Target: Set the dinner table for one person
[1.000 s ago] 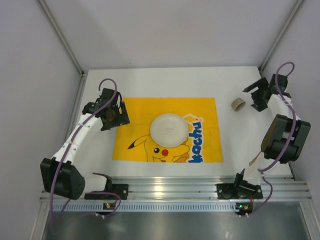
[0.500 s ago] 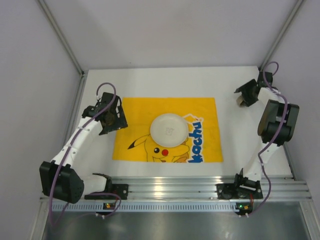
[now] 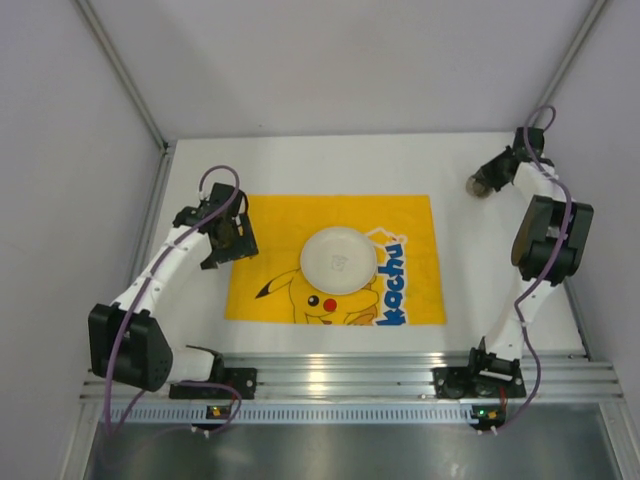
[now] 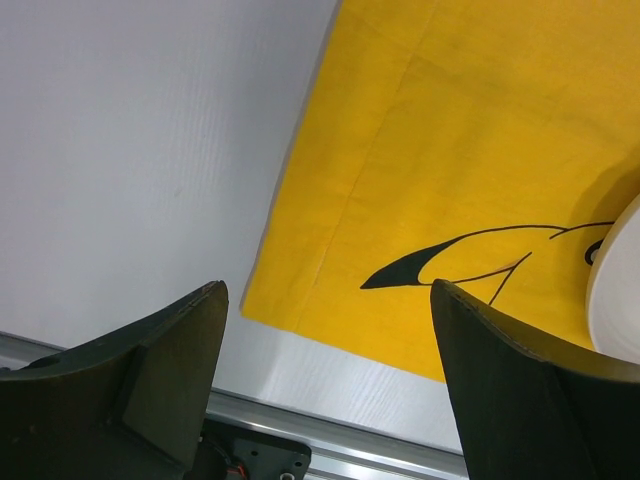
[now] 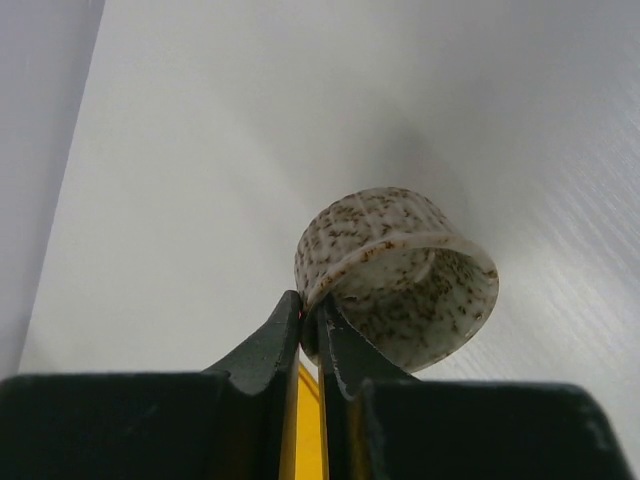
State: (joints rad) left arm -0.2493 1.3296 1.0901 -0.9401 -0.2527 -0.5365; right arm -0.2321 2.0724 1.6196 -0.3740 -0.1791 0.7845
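The cup in my right gripper needs to go toward the plate [image 3: 338, 259] next and come down onto the cloth's far corner nearest the cup, which is empty.
The dinner table [image 3: 300, 165] is a white top with a yellow Pikachu cloth [image 3: 280, 225] in its middle. A white plate [image 3: 338, 259] sits on the cloth. At the far right, my right gripper [image 3: 492, 180] is shut on the rim of a small speckled cup [image 3: 480, 186]. In the right wrist view, one finger of my right gripper [image 5: 310, 310] is inside the cup [image 5: 400, 270] and one is outside, and the cup is tipped on its side. My left gripper [image 3: 228, 235] hangs open over the cloth's left edge. It [image 4: 328, 290] holds nothing.
An aluminium rail [image 3: 340, 375] with both arm bases runs along the near edge. Grey walls close in the left, right and back sides. The left wrist view shows the cloth [image 4: 450, 150], the plate's edge [image 4: 620, 290] and bare tabletop [image 4: 140, 150].
My right arm reached toward the far right corner, and its gripper went from open to shut on the cup's rim. The cup shifted slightly away. The left arm barely moved.
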